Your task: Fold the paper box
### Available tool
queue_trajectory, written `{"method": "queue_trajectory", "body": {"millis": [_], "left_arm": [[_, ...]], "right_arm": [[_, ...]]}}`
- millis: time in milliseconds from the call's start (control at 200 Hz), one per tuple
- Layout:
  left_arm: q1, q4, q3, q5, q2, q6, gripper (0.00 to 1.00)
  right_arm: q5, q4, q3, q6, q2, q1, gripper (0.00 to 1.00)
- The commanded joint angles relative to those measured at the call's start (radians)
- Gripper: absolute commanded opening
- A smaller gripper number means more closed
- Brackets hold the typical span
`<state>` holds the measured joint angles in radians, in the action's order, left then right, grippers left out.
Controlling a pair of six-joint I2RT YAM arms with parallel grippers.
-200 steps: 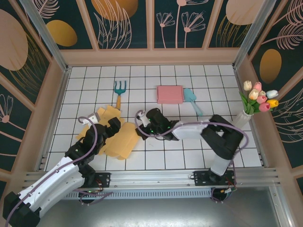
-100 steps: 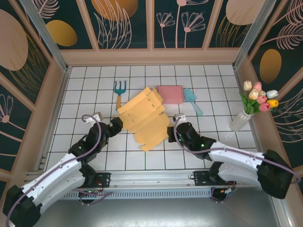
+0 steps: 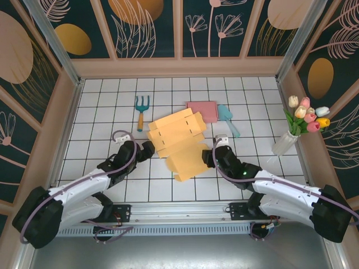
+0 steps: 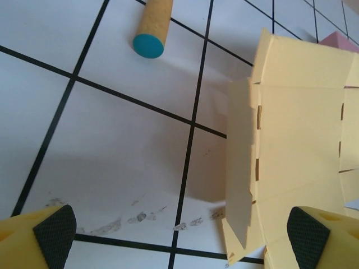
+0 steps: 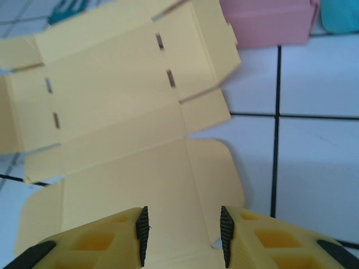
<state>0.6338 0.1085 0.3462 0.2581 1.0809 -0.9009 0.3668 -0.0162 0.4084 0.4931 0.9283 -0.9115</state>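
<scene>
The robot's left gripper will move gently outward next, keep its fingers slanting forward and down, and then close across the raised loose edge of the paper box's side flap.
The paper box (image 3: 176, 137) is a flat, unfolded yellow sheet with slots and flaps, lying on the white tiled table (image 3: 112, 95) at the middle. My left gripper (image 3: 148, 149) sits low at its left edge, open wide; in the left wrist view (image 4: 179, 238) a raised side flap of the paper box (image 4: 297, 140) stands to the right between my fingertips (image 4: 53, 230). My right gripper (image 3: 208, 156) is at the sheet's near right flap. In the right wrist view (image 5: 184, 235) its pads (image 5: 143, 232) stand apart over that flap of the paper box (image 5: 123, 112), not pinching it.
A pink block (image 3: 203, 110) and a teal scoop (image 3: 227, 119) lie just behind the box. A garden fork (image 3: 141, 109) with an orange handle (image 4: 152, 25) lies at the back left. A vase of tulips (image 3: 291, 131) stands at the right wall.
The right gripper carried the box from the front left to the middle, then parted its jaws. The left arm followed rightward to the box's left edge.
</scene>
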Motion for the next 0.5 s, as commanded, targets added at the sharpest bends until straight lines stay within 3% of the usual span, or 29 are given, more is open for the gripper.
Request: {"method": "queue_trajectory", "body": {"millis": [0, 215, 350, 420, 495], "left_arm": [[0.0, 0.128, 0.033, -0.032, 0.081, 0.076, 0.98], [0.0, 0.261, 0.097, -0.049, 0.258, 0.163, 0.96], [-0.001, 0.297, 0.139, -0.004, 0.351, 0.207, 0.88], [0.0, 0.317, 0.157, 0.006, 0.385, 0.235, 0.69], [0.0, 0.358, 0.154, -0.004, 0.391, 0.262, 0.25]], "right_arm": [[0.013, -0.022, 0.052, -0.04, -0.005, -0.003, 0.42], [-0.022, -0.005, 0.079, -0.07, 0.0, -0.003, 0.43], [-0.05, 0.014, 0.104, -0.089, 0.019, -0.005, 0.43], [-0.065, 0.013, 0.127, -0.097, 0.029, -0.004, 0.43], [-0.088, 0.023, 0.156, -0.12, 0.034, -0.004, 0.43]]}}
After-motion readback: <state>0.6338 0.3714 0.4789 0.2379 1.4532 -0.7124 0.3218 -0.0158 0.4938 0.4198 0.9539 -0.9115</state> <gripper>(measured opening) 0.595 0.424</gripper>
